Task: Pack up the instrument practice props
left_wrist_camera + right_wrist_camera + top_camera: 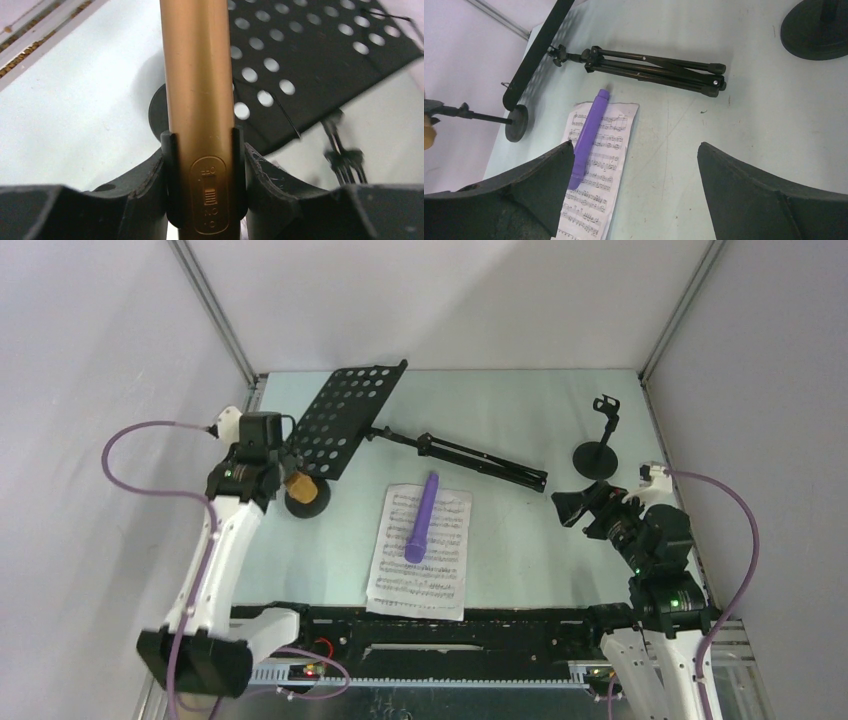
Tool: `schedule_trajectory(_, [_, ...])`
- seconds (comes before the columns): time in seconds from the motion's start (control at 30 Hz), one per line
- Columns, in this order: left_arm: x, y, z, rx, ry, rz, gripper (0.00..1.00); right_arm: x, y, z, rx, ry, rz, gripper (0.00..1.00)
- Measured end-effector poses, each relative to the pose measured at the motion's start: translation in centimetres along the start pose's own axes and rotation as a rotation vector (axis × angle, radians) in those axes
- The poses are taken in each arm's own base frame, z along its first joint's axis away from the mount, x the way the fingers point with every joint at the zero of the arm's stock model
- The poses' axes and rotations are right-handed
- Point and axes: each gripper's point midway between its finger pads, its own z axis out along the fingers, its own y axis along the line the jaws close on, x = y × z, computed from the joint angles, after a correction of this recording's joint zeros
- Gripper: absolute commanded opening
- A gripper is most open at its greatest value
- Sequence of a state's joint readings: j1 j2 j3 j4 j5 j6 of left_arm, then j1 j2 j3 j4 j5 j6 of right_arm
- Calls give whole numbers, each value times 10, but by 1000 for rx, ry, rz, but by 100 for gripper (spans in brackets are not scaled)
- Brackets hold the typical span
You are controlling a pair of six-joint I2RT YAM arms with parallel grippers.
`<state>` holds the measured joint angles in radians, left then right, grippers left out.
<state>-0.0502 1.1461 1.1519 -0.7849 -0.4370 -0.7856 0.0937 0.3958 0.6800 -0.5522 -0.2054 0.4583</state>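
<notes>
My left gripper carries the holder to the right in the top view next, lowers it and releases it, since bare tabletop past the sheet-music pages lies there.
The tan microphone (200,90) stands in the clip of a black round-based holder (307,497) at the left. My left gripper (205,172) is shut on it, a finger pressed against each side of the clip. The black perforated music rack (345,420) is tilted up at a slant just beyond, its folded tripod legs (470,458) stretching right. The purple microphone (422,518) lies on the white sheet-music pages (420,565) at the centre. My right gripper (570,508) hovers open at the right with nothing between its fingers. Behind it stands the second holder (598,455), with nothing in its clip.
White enclosure walls close off the back and both sides. A metal rail runs along the near edge (450,625). In the right wrist view the purple microphone (589,135) sits just off my left fingertip, and the tripod legs (659,70) lie farther off.
</notes>
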Motion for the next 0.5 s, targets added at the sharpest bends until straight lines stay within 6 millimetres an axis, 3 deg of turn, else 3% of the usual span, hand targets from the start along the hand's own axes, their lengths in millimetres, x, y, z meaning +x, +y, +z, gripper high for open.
schedule_trajectory(0.23, [13, -14, -85, 244, -26, 43, 0, 2, 3, -3, -17, 5, -9, 99])
schedule_trajectory(0.5, [60, -41, -120, 398, 70, 169, 0, 2, 6, -6, -31, 2, -12, 99])
